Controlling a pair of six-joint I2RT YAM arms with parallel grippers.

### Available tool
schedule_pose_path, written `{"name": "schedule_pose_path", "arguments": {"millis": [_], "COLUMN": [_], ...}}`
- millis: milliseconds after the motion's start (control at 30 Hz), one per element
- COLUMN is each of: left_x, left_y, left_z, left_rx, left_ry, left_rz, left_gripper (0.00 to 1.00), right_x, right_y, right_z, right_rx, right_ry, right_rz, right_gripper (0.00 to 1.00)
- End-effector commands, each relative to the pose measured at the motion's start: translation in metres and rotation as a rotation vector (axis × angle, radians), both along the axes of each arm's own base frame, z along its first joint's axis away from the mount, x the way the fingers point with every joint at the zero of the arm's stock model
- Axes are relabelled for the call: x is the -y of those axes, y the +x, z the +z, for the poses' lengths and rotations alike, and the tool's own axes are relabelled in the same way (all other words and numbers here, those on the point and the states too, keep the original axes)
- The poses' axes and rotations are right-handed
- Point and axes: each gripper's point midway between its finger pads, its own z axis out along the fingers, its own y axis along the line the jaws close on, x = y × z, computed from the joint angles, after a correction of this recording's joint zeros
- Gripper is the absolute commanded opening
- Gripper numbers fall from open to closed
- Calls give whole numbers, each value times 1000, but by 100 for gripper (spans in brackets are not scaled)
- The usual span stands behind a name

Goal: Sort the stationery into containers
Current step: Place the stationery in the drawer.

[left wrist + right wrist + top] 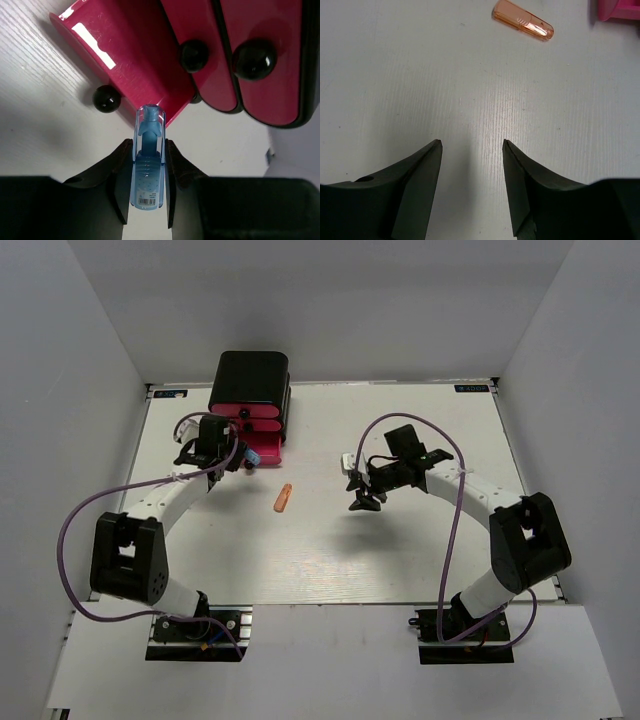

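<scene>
My left gripper is to move outward next and bring the blue stubby piece past the rim of the lowest drawer and over the drawer's bottom, then release it. Only the piece's tip reaches there now.
My left gripper (pixel 240 459) is shut on a light blue, see-through stubby piece (pixel 148 160), which also shows in the top view (pixel 253 455). Its tip points at the front edge of the lowest pink drawer (pixel 135 65), which is pulled out of the black cabinet (pixel 252 375). The drawer's black knob (pixel 106 98) is to the left of the piece. The two upper pink drawers (pixel 260 75) are closed. An orange piece (pixel 284 498) lies on the table between the arms and shows in the right wrist view (pixel 523 20). My right gripper (pixel 362 502) is open and empty above bare table (pixel 471 145).
A small white object (pixel 347 460) sits by the right wrist, too small to identify. A corner of the pink drawer (pixel 620 9) shows at the top right of the right wrist view. The white table (pixel 400 550) has grey walls on three sides.
</scene>
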Motion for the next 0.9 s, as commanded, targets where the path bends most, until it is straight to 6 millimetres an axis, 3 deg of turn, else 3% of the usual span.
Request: {"name": "schedule_pose_path", "arguments": {"millis": [0,133,200,300,400,500,533,633,867], "left_x": [-6,-9,-10,-12,-14,-14,-14,-12,-14], "left_y": [25,46,51,61,63,64,64,66,61], "left_z": [27,23,10,15,3,-1,-1,0,20], "left_rx": [79,63,25,70,50,36,36,48,100], "left_ry": [-138,-166,-162,-178,-191,-186,-186,-197,-166], "left_rz": [171,233,257,289,323,324,324,316,283], "left_gripper": [0,0,0,0,2,18,33,55,63], "right_x": [-1,0,1,1,4,5,5,4,4], "right_y": [2,3,4,2,1,2,1,0,2], "right_z": [11,11,12,11,9,10,9,7,7], "right_rx": [29,31,31,31,28,29,29,19,16], "right_ry": [28,29,30,30,23,23,24,22,26], "right_rz": [-8,-10,-14,-13,-18,-21,-20,-19,-18], "right_gripper": [58,58,58,58,58,58,58,58,58]}}
